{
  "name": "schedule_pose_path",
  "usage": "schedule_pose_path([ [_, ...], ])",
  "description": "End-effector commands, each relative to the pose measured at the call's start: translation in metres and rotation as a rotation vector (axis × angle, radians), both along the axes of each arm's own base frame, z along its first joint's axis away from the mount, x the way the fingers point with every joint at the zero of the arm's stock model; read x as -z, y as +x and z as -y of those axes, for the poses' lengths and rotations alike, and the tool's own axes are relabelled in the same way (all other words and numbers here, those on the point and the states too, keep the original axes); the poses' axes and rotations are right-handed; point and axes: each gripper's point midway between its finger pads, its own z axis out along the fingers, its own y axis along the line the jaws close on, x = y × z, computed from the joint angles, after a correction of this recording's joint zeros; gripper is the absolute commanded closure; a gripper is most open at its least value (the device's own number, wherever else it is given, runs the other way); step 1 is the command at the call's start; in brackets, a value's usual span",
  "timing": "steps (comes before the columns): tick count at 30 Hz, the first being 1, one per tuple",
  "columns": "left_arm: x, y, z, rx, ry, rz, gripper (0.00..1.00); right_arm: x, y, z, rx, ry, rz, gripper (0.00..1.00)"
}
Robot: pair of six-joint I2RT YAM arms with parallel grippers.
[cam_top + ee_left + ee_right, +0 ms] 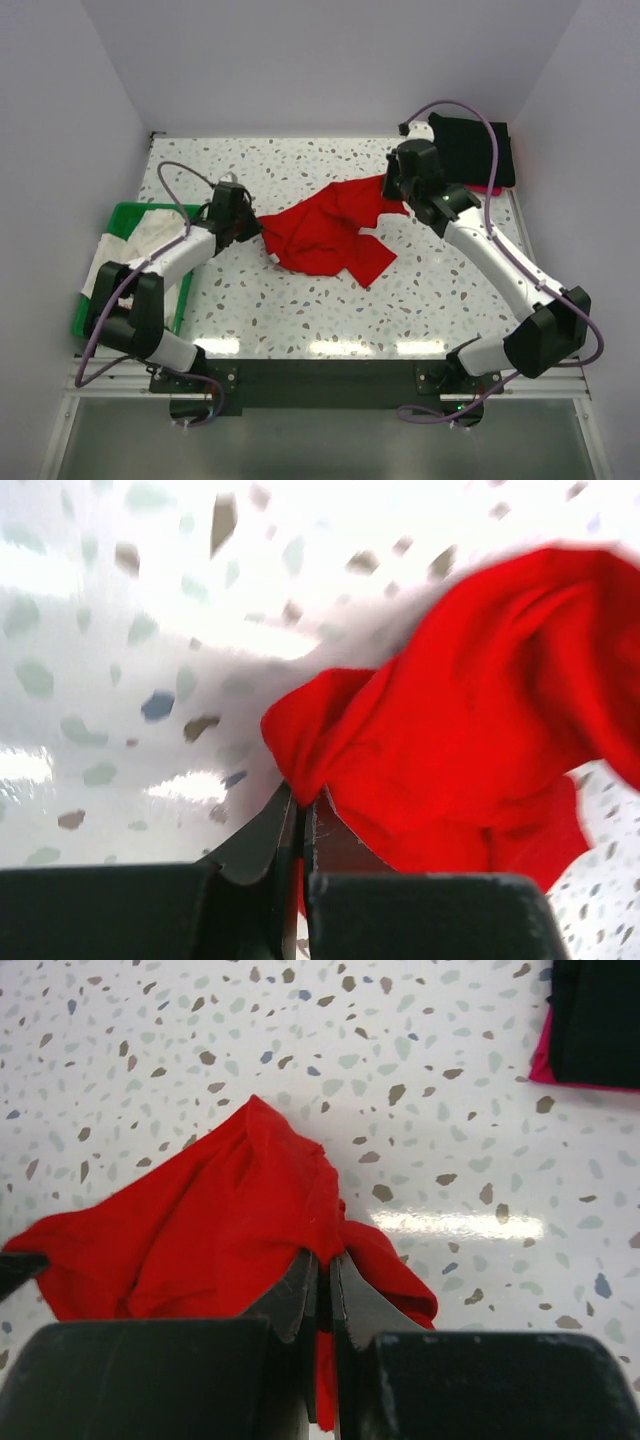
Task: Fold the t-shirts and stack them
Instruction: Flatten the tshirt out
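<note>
The robot's right gripper will first rise away from the left gripper, then dip slightly and open to spread the red t-shirt (330, 235).
A bright red t-shirt (330, 235) lies crumpled in the middle of the speckled table. My left gripper (256, 225) is shut on its left edge; in the left wrist view the red t-shirt (470, 740) is pinched between the jaws of the left gripper (300, 805). My right gripper (392, 190) is shut on the shirt's far right corner; the right wrist view shows the red t-shirt (210, 1230) caught in the right gripper (325, 1265). A white t-shirt (150, 235) lies in the green basket (125, 215). A black folded t-shirt (472, 150) lies at the back right.
The green basket stands at the table's left edge beside the left arm. Under the black folded shirt (598, 1020) a pink edge (542, 1060) shows. White walls close the table at the back and sides.
</note>
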Motion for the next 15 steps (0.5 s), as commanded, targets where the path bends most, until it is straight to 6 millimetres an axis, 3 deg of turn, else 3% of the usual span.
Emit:
schedule_pose_path([
  [1,-0.096,0.024,-0.023,-0.058,0.098,0.212,1.00,-0.054,0.000,0.038,0.091,-0.010,0.116,1.00],
  [3,-0.122,0.020,-0.038,-0.096,0.153,0.246,1.00,-0.070,-0.004,0.052,0.116,-0.003,0.147,1.00],
  [4,-0.154,0.020,-0.043,-0.103,0.161,0.317,1.00,-0.073,-0.005,0.062,0.138,-0.004,0.147,1.00],
  [6,-0.180,0.013,-0.055,-0.131,0.195,0.357,1.00,-0.084,-0.010,0.072,0.157,0.000,0.167,1.00],
  [7,-0.209,0.008,-0.059,-0.142,0.189,0.419,1.00,-0.093,-0.016,0.077,0.168,0.006,0.186,1.00],
  [9,-0.231,-0.002,-0.069,-0.163,0.222,0.457,1.00,-0.101,-0.023,0.088,0.199,-0.006,0.198,1.00],
  [10,-0.258,-0.010,-0.075,-0.178,0.223,0.514,1.00,-0.110,-0.033,0.096,0.214,-0.003,0.216,1.00],
  [15,-0.320,-0.045,-0.098,-0.241,0.237,0.645,1.00,-0.141,-0.066,0.114,0.252,0.022,0.286,1.00],
])
